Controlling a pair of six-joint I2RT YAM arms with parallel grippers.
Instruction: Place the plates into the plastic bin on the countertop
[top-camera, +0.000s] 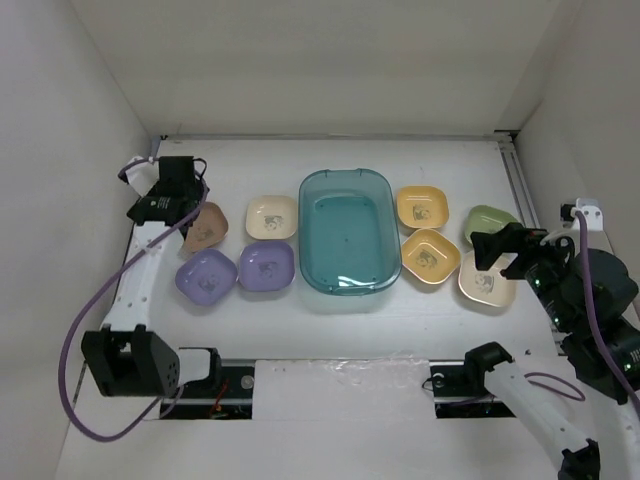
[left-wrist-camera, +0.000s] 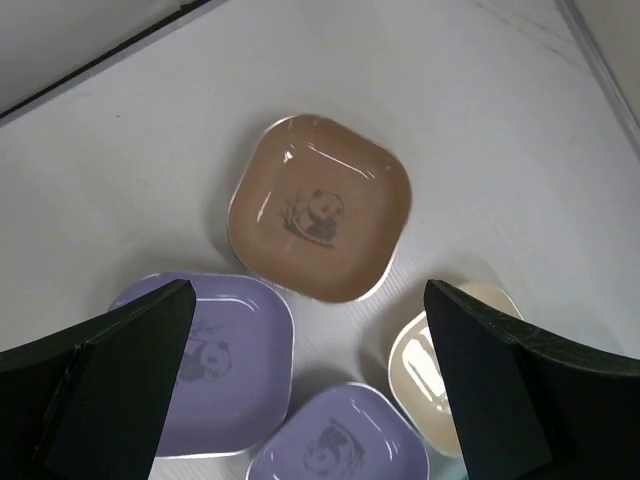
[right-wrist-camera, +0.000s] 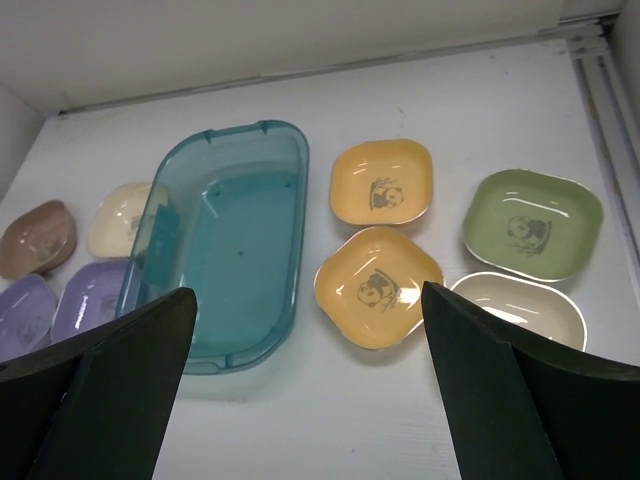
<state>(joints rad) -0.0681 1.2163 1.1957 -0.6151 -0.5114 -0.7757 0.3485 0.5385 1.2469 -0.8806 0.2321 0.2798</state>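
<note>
Bare countertop borders the brown plate on the side away from the bin, so my left gripper needs to lower toward the side, onto the brown plate's rim (top-camera: 190, 237) (left-wrist-camera: 258, 158).
The empty teal plastic bin (top-camera: 345, 235) stands mid-countertop (top-camera: 330, 330). To its left lie a brown plate (top-camera: 205, 225), a cream plate (top-camera: 272, 217) and two purple plates (top-camera: 206, 275) (top-camera: 266, 265). To its right lie two yellow-orange plates (top-camera: 421, 207) (top-camera: 430, 255), a green plate (top-camera: 490, 222) and a cream plate (top-camera: 487, 283). My left gripper (left-wrist-camera: 308, 300) is open and empty above the brown plate (left-wrist-camera: 320, 207) and the purple plates (left-wrist-camera: 215, 365). My right gripper (right-wrist-camera: 308, 300) is open and empty, held high over the right plates, near the green plate (right-wrist-camera: 378, 286) and the cream plate.
White walls close in the countertop on three sides. A metal rail (top-camera: 520, 180) runs along the right edge. A strip of clear tape (top-camera: 370, 365) lies along the front edge between the arm bases.
</note>
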